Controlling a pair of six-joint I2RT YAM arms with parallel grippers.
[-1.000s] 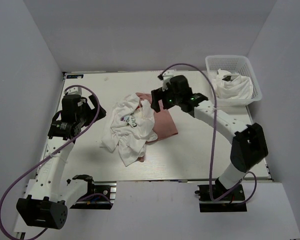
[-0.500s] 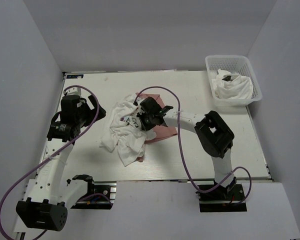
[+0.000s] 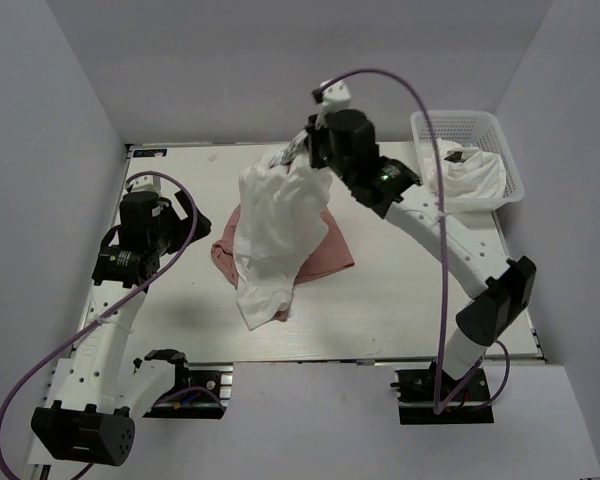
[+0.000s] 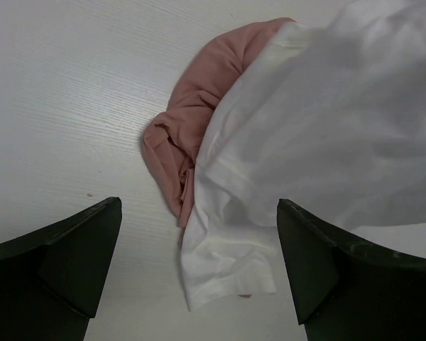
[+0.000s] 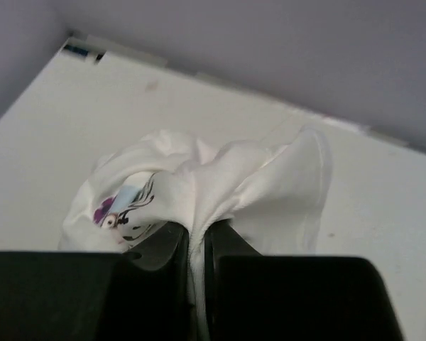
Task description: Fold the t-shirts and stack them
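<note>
The mesh basket is to the right in the top view and lower down. My right gripper will swing that way next, then go down and let go of the white t-shirt.
A white t-shirt hangs in a long bunch above the table, its lower end still resting on the surface. My right gripper is shut on its top fold, with cloth pinched between the jaws; a coloured print shows beside them. Beneath it the dusty pink t-shirt lies crumpled on the table, partly hidden by the white one. My left gripper hovers open at the left, empty. Its wrist view shows the pink shirt and the white hem between the spread fingers.
A white mesh basket stands at the back right corner with more white t-shirts inside. Grey walls close in the back and both sides. The right arm's purple cable loops over the table's back right.
The right gripper dropped onto the white t-shirt, shut on it, and has risen toward the back, pulling the shirt up off the pink one. The left arm stayed put.
</note>
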